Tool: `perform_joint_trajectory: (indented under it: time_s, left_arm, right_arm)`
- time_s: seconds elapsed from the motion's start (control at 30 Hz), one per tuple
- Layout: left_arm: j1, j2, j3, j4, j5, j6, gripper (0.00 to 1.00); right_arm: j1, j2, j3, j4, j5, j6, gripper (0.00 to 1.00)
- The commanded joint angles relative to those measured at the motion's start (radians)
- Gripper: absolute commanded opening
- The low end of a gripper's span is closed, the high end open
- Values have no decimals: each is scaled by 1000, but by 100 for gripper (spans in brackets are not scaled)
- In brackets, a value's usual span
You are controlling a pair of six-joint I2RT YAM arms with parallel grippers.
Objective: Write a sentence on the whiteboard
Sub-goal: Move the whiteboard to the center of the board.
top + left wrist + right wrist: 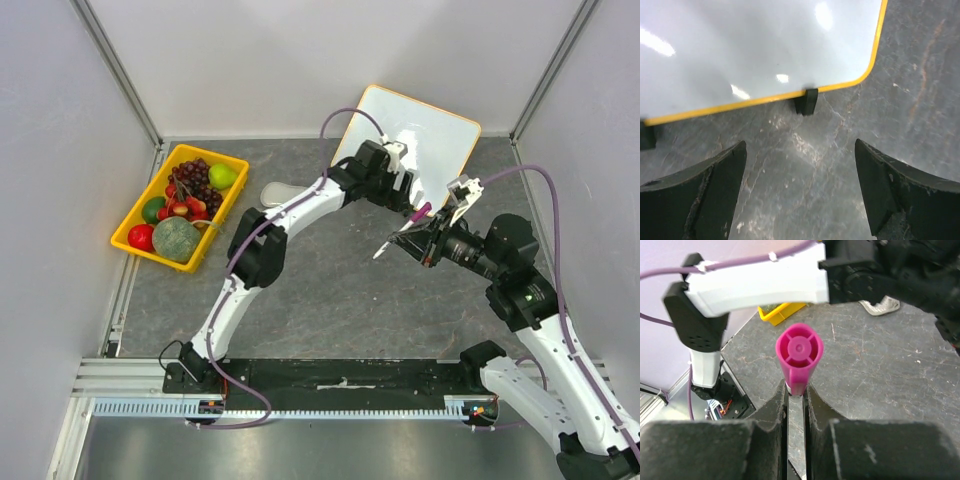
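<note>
Next, my left gripper moves down onto the black clip foot nearer the whiteboard's rounded corner, fingers astride it, since it lies below the open fingers.
The whiteboard [430, 135] stands at the back of the table, white with a yellow rim. Its face is blank; no sentence shows on it. In the left wrist view its lower edge [760, 55] rests on two black clip feet [806, 101]. My left gripper [398, 168] is open and empty, just in front of that edge, its jaws wide apart [800, 190] over bare table. My right gripper [418, 232] is shut on a marker [400, 232] with a magenta end [799, 354], held above the table, in front of the board.
A yellow tray [142, 193] of fruit sits at the left. A pale grey object [278, 192] lies between the tray and the left arm. The left arm's white link [755, 287] crosses the right wrist view. Grey walls close in three sides.
</note>
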Motion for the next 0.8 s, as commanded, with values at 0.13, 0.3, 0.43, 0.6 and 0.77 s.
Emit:
perform_joint_trajectory:
  time_s: [0.13, 0.3, 0.43, 0.6, 0.77]
  left_arm:
    - [-48, 159, 220, -118, -122, 142, 90]
    - [-76, 197, 236, -116, -156, 177, 86]
    - [-94, 225, 251, -105, -177, 186, 83]
    - [-107, 254, 285, -92, -185, 179, 77]
    - [-110, 277, 331, -84, -217, 170, 67]
  right_arm:
    - [-3, 4, 51, 12, -35, -18, 0]
    - [-2, 19, 48, 15, -38, -25, 0]
    - [-2, 25, 46, 14, -36, -28, 0]
    - [-2, 28, 45, 14, -35, -25, 0]
    - [-2, 33, 45, 12, -35, -25, 0]
